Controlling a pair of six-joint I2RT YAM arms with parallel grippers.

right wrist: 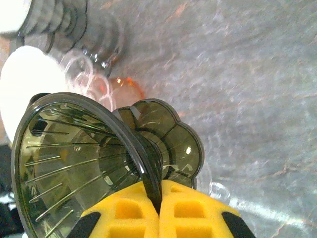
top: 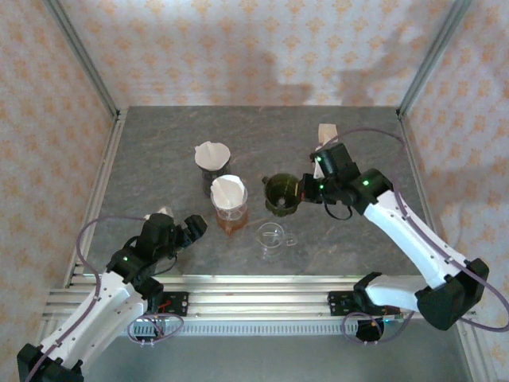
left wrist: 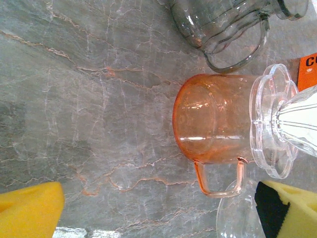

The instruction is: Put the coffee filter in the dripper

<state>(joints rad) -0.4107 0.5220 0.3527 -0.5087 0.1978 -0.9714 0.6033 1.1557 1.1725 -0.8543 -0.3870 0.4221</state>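
My right gripper should next move the dark smoky dripper back and down onto the uncovered opening of the clear glass cup [top: 270,233] and let go of it.
My right gripper [top: 305,189] is shut on the rim of a dark smoky dripper [top: 280,193], holding it well above the table at centre right. In the right wrist view the yellow pads [right wrist: 198,213] pinch the dripper's wall [right wrist: 89,158], and its ribbed cone has nothing in it. A white coffee filter [top: 228,190] sits in a clear dripper [left wrist: 277,119] on top of an orange glass mug [left wrist: 213,119]. A second white filter [top: 211,154] sits in a dark holder behind it. My left gripper [top: 192,227] stands open at the near left, a little short of the orange mug, holding nothing.
A clear glass cup [top: 270,237] stands on the table in front of the held dripper. A white paper object [top: 326,133] lies behind the right arm. The grey stone tabletop [top: 159,159] has open room on the left and at the far back.
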